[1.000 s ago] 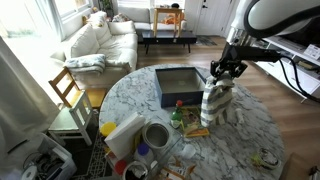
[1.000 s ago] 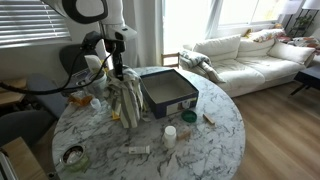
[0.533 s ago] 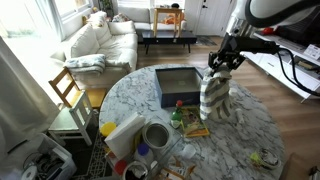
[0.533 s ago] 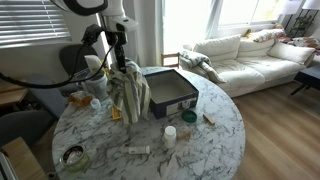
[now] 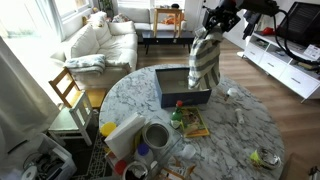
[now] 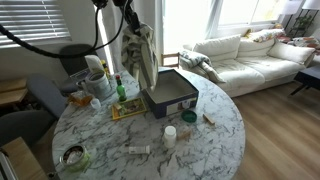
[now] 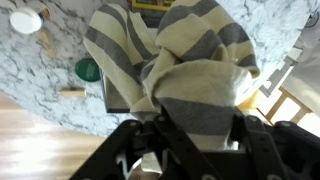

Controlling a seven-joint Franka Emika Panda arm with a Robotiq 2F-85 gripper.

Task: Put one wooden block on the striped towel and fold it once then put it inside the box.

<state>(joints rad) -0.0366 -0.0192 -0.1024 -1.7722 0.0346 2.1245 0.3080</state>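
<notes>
The hanging towel goes down toward the sofa between the grey box's sides next and comes free there, since the box's open inside lies that way below my gripper.
My gripper point(image 5: 216, 24) is shut on the top of the striped towel point(image 5: 204, 60) and holds it high above the round marble table. The towel hangs down in a bunch over the near edge of the grey box point(image 5: 180, 84). In an exterior view the gripper point(image 6: 130, 22) carries the towel point(image 6: 140, 58) above the box point(image 6: 170, 92). In the wrist view the towel point(image 7: 180, 70) fills the frame between the two black fingers point(image 7: 262, 140). A small wooden block shows on the table.
On the marble table point(image 5: 240, 125) stand a white bowl point(image 5: 157, 135), a small book point(image 5: 195, 122) and bottles point(image 6: 118, 92). A white cup point(image 6: 170, 136) and a bowl point(image 6: 72, 156) sit near the front. A wooden chair point(image 5: 68, 92) and a sofa point(image 5: 100, 40) stand beyond.
The gripper has lifted the towel clear off the table and moved it up and over toward the box. The book that it covered now shows.
</notes>
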